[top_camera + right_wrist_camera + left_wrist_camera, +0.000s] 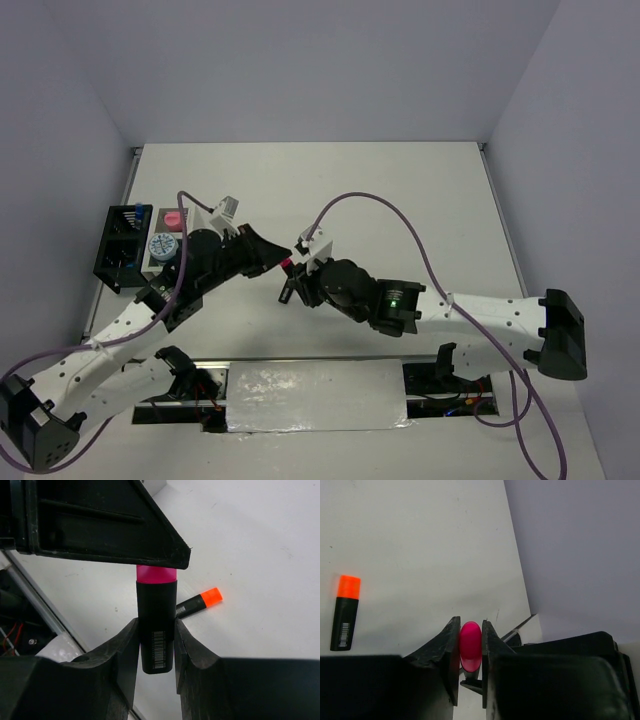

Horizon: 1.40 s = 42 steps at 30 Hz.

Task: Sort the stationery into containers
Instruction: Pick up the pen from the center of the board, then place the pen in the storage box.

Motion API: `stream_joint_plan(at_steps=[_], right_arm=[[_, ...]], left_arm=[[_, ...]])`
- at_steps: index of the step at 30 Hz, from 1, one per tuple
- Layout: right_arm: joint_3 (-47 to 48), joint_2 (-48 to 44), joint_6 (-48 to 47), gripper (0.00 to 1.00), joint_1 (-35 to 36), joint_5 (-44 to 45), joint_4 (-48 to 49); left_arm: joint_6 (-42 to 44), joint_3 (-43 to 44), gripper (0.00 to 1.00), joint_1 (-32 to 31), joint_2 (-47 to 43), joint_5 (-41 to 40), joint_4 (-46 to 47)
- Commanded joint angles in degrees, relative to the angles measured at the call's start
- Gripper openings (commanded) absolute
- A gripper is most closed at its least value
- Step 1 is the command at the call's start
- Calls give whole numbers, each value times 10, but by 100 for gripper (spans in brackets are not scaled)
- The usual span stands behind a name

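My left gripper needs to turn and swing to the left in the top view next, over the black pen holder (120, 248), and then release the item there. A blue-capped item already stands in that holder.
A pink-capped black highlighter (157, 630) is held between both grippers above the table's middle. My left gripper (470, 630) is shut on its pink cap (470, 645). My right gripper (156, 630) is shut on its black body, barcode facing the camera. In the top view the two grippers meet, left (281, 260) and right (293, 287), with the pink cap (287, 264) between them. An orange-capped highlighter (345, 612) lies flat on the table beyond them and also shows in the right wrist view (199, 603). The black pen holder (120, 248) and the white box (160, 262) stand at the left.
The white box holds a pink glitter jar (174, 218) and a round blue-white tin (162, 244). A blue-capped item (141, 215) stands in the black holder. The left arm's body lies right beside the containers. Grey walls bound the table on three sides.
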Motion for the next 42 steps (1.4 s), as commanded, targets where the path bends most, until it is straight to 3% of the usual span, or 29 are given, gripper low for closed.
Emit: stream_joint_plan(at_steps=[1,2,3,4,5,7,9,10,11,13,16,19,24,29,36,42], right_arm=[[61,24,5,0,3,29,16],[64,27,9,5,-1,26,18],[65,26,13,16,-4,25,21],[53,17,22,37,-6,23,31],[42,5,23,99,-16,16,33],[-7,-44,39,100,-33,-23,65],[-58,-100,51,100,-68,-47,71],[-73,-120,54,100,-75,-48,69],[-87,-139,54,100,-84,-48,65],[-117,-193,55,100,-104,-50,47],[-141,-251,46,100,-111,-54,20],[-149,-290,38,100,-111,-55,-13],[-163,-346,34,100,-111,-47,-49],[-181,-381,28,100,-111,-62,-56],[-188,-383,36,100,-111,-70,-60],[-198,-374,45,100,-111,-75,-49]], left_arm=[[1,3,0,-2,12,19,36],[3,9,0,-2,12,15,36],[11,15,0,-2,11,9,22],[22,24,0,-2,9,-2,2],[38,66,0,0,10,-52,-29],[91,129,0,7,19,-158,-184],[121,217,0,27,33,-330,-319],[116,243,0,39,41,-392,-366],[113,293,0,57,49,-506,-406],[95,333,0,125,78,-600,-497],[148,370,0,246,112,-687,-480],[246,365,0,346,135,-669,-406],[309,304,0,429,168,-636,-254],[266,312,0,441,225,-670,-245],[230,262,2,442,220,-704,-183],[172,268,7,448,275,-719,-229]])
